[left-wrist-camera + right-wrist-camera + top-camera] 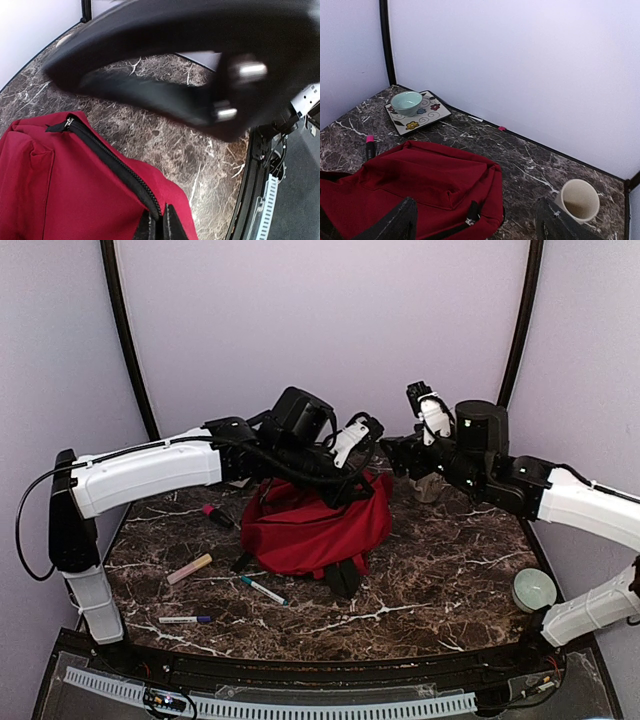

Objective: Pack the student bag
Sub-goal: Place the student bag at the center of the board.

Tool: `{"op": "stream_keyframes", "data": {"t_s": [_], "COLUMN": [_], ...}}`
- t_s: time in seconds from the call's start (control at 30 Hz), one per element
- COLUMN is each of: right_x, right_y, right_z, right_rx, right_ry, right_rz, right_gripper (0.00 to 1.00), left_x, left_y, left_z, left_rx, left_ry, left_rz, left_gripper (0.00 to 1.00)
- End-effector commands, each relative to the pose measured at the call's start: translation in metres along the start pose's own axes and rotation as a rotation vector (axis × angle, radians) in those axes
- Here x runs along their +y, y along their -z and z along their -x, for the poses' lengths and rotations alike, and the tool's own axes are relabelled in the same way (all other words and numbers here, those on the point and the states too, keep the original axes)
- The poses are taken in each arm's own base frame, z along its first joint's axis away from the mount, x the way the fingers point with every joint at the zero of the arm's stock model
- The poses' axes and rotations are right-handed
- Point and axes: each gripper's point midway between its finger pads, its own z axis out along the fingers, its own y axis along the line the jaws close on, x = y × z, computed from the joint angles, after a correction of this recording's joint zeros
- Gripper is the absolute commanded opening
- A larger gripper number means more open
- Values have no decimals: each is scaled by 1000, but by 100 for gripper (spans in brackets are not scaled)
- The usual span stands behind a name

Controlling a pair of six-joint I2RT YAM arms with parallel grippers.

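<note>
My left gripper should next pull the bag's pinched zipper edge to the right in the top view, toward the cream cup, and then open.
The student bag [310, 525] is a soft red backpack lying in the middle of the marble table. In the left wrist view its dark zipper [107, 160] runs down to my left gripper [160, 226], which is shut on the zipper edge of the bag's [45, 190] opening. From above, that left gripper [345, 480] sits at the bag's back right corner. My right gripper [395, 455] hovers just right of it. Its fingers [395, 222] stand wide apart near the cream cup, with nothing between them, so my right gripper [475, 225] is open.
A patterned plate [432, 116] with a pale green bowl [406, 102] sits at the back left corner. A cream cup [579, 200] stands right of the bag. Markers [263, 590] and pens [185, 619] lie front left. A round pale green bowl [533, 588] rests front right.
</note>
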Motion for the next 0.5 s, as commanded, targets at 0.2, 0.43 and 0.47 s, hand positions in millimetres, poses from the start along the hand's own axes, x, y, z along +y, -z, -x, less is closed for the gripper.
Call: {"op": "stream_keyframes", "data": {"t_s": [0.2, 0.43, 0.47], "right_x": [-60, -84, -86], "right_y": [76, 111, 114], "right_z": [-13, -22, -23], "right_rx": [4, -18, -18], "right_ry": [-135, -248, -261], "right_rz": [-227, -317, -327], "right_gripper": [85, 84, 84], "left_x": [-7, -9, -10], "left_y": [-17, -38, -41], "left_z": [72, 92, 94], "left_rx": [-184, -214, -216], "left_ry": [68, 146, 159], "left_rz": [-74, -125, -132], "left_gripper": [0, 0, 0]}}
